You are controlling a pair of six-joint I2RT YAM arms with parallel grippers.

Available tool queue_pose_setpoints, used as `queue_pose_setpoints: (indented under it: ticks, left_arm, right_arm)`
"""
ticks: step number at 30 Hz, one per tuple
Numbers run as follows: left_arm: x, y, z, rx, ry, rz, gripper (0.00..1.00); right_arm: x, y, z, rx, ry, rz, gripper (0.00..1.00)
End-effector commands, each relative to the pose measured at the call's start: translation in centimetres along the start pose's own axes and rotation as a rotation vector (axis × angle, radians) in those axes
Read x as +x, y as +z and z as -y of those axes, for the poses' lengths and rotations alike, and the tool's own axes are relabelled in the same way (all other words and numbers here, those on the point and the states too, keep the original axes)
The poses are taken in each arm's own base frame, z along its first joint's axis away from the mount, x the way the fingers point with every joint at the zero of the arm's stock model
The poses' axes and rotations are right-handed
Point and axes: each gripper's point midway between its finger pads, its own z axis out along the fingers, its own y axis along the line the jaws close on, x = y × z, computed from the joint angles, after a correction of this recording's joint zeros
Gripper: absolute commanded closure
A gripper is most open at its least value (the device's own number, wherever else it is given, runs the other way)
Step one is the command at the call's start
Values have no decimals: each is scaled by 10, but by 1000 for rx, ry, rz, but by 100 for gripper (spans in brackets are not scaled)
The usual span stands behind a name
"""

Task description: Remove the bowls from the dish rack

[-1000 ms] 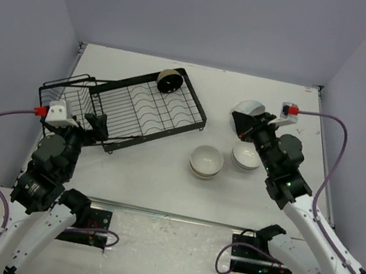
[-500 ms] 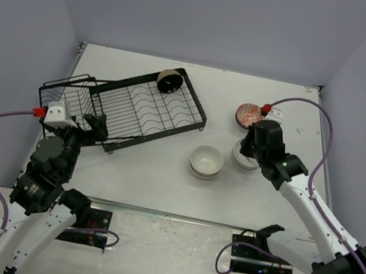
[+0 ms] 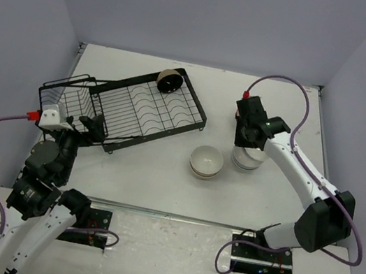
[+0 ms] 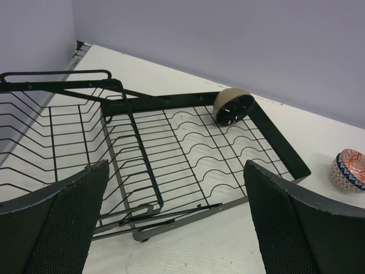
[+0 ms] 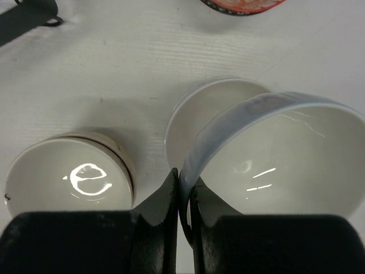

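Note:
I will bring the held bowl down with my right gripper until it nests inside the white bowl below, then release its rim, as that lower bowl is open and empty.
The black wire dish rack (image 3: 131,107) lies at the left and holds one beige bowl with a black inside (image 3: 168,81) on edge at its far corner; it also shows in the left wrist view (image 4: 232,106). My right gripper (image 3: 248,143) is shut on the rim of a white bowl (image 5: 279,148), tilted just above another white bowl (image 5: 208,111) on the table. A stack of beige bowls (image 3: 205,161) stands to its left. The patterned bowl (image 4: 349,170) sits beyond on the table. My left gripper (image 3: 91,126) is open and empty at the rack's near edge.
The rack's deeper basket section (image 3: 69,97) is at its left end, close to my left gripper. The table's right edge (image 3: 323,169) runs past the right arm. Purple walls close in the back and both sides.
My right arm has swung the white bowl from beside the patterned bowl to over the white bowl and turned the wrist. The left arm has barely moved.

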Motion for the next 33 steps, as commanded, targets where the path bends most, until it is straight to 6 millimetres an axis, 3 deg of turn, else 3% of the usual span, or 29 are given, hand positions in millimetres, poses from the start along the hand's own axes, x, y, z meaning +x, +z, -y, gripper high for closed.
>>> queue_pose_setpoints:
  ticks: [1, 15, 24, 33]
  left_arm:
    - [-10, -2, 1, 10, 11, 34, 0]
    - [-10, -3, 1, 12, 9, 37, 0]
    - [-10, -3, 0, 8, 8, 39, 0]
    - [-10, -3, 0, 8, 8, 39, 0]
  right_arm:
    - [1, -8, 12, 61, -47, -32, 100]
    - [10, 21, 5, 90, -97, -148, 99]
    - [10, 28, 3, 111, -108, -177, 82]
    - [18, 19, 3, 114, -113, -189, 62]
